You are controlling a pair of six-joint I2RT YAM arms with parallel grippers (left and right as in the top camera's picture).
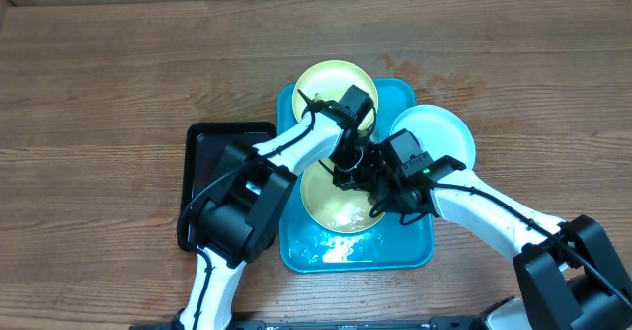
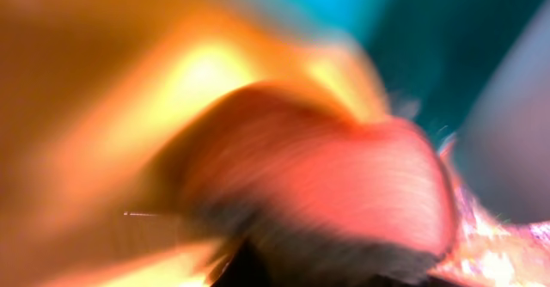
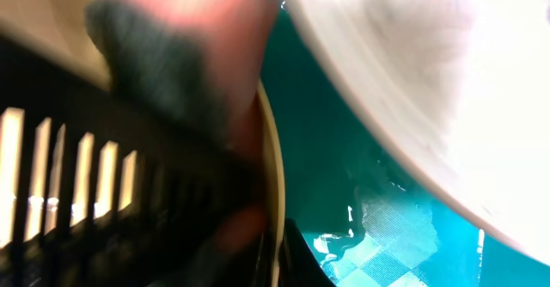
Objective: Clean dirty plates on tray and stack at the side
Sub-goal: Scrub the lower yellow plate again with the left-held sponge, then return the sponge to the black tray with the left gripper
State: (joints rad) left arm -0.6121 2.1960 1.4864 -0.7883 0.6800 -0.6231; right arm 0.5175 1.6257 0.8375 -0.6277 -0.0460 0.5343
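Note:
My left gripper keeps wiping next, then lifts off the plate and moves over the black tray (image 1: 216,172) beside the turquoise one to drop the sponge.
The turquoise tray (image 1: 407,253) lies at the table's centre and also shows in the right wrist view (image 3: 387,227). One yellow-green plate (image 1: 326,83) sits at its far end. A light blue plate (image 1: 441,135) overhangs its right side and shows in the right wrist view (image 3: 412,81). A second yellow-green plate (image 1: 336,213) sits mid-tray. My right gripper (image 1: 382,184) is shut on its rim (image 3: 273,175). My left gripper (image 1: 346,167) presses a pink sponge (image 2: 326,175) with a dark scouring side onto this plate (image 2: 163,89). The left wrist view is heavily blurred.
A smaller black tray (image 1: 207,142) lies just left of the turquoise one, under my left arm. Wet patches shine on the turquoise tray's near end (image 1: 336,251). Bare wooden table surrounds both trays.

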